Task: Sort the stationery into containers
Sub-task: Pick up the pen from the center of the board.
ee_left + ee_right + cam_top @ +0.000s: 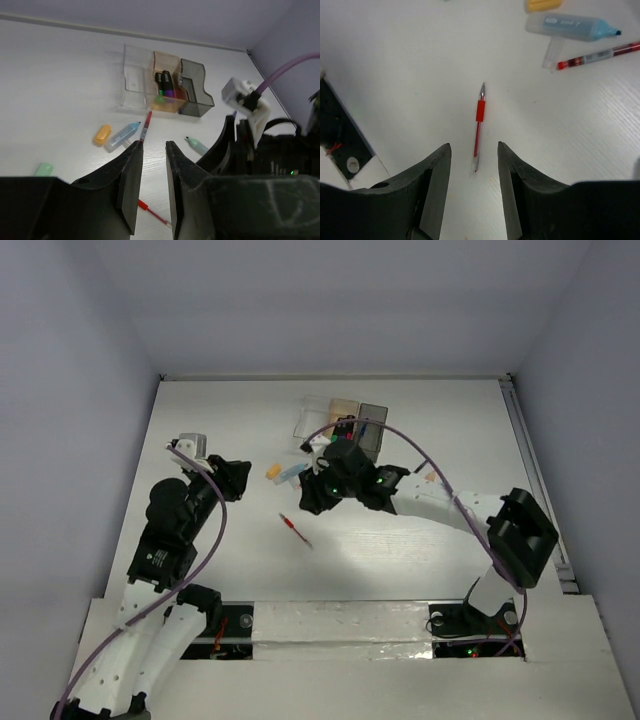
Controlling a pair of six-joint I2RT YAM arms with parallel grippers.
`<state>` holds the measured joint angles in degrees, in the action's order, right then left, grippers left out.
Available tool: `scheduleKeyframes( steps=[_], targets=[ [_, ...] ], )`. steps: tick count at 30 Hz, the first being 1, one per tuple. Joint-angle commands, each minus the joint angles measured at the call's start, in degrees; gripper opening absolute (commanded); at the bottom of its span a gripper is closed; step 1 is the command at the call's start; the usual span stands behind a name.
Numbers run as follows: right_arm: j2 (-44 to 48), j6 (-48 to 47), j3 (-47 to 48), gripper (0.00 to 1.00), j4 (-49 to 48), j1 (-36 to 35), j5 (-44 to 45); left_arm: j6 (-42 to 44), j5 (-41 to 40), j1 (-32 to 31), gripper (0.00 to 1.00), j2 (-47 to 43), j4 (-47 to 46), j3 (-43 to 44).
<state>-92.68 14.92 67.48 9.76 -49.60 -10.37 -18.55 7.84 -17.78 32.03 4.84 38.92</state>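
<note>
The red pen's clear end is still well below my fingers. Next, my right gripper should move down toward the metal point, onto the red grip [288, 522] [480, 111].
A red pen [478, 125] lies on the white table [400, 560], its clear end showing between the tips of my right gripper [474, 146], which is open above it and holds nothing. That same red pen [295, 529] sits in mid-table. My left gripper [153, 150] has a narrow gap between its jaws with nothing in it, and hangs over the table left of the pen. Three containers stand in a row at the back: clear [134, 82], tan-orange [170, 102] with purple and black-capped markers inside, dark grey [196, 95].
Loose stationery lies in front of the containers: an orange piece [102, 134], a light-blue marker [122, 136], a second red pen [145, 126], a green marker [196, 145] and a pale green piece [44, 169]. The right arm [440, 502] reaches across the table's middle.
</note>
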Motion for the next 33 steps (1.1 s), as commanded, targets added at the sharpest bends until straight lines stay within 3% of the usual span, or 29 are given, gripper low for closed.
scheduleKeyframes(
  steps=[1, 7, 19, 25, 26, 27, 33],
  targets=[
    [-4.16, -2.78, 3.95, 0.50, 4.02, -3.91, 6.39, -0.96, -5.98, 0.91, 0.22, -1.88, -0.01, 2.22],
    [-16.01, -3.76, 12.66, 0.51, 10.53, -8.93, 13.26, -1.23, -7.31, 1.96, 0.34, -3.73, 0.26, 2.22],
    [-29.65, -5.07, 25.41, 0.45, 15.11, -11.22, 15.29, -1.41, -5.90, 1.96, 0.35, -4.61, -0.18, 1.86],
    [-32.82, -4.19, 27.35, 0.23, 17.13, -11.22, 18.45, -1.32, -5.20, 1.96, 0.35, -4.70, -0.27, 1.78],
    [-32.74, -4.11, 27.26, 0.17, 17.05, -11.22, 18.89, -1.32, -5.11, 1.96, 0.35, -4.61, -0.36, 1.78],
    [-32.56, -3.76, 27.09, 0.02, 16.79, -11.22, 19.42, -1.32, -4.85, 1.96, 0.34, -4.70, -0.53, 1.78],
    [-21.16, -0.43, 20.51, 0.00, 9.94, -7.53, 19.78, -1.76, 0.24, 1.96, 0.34, -4.08, -2.55, 0.90]
  ],
)
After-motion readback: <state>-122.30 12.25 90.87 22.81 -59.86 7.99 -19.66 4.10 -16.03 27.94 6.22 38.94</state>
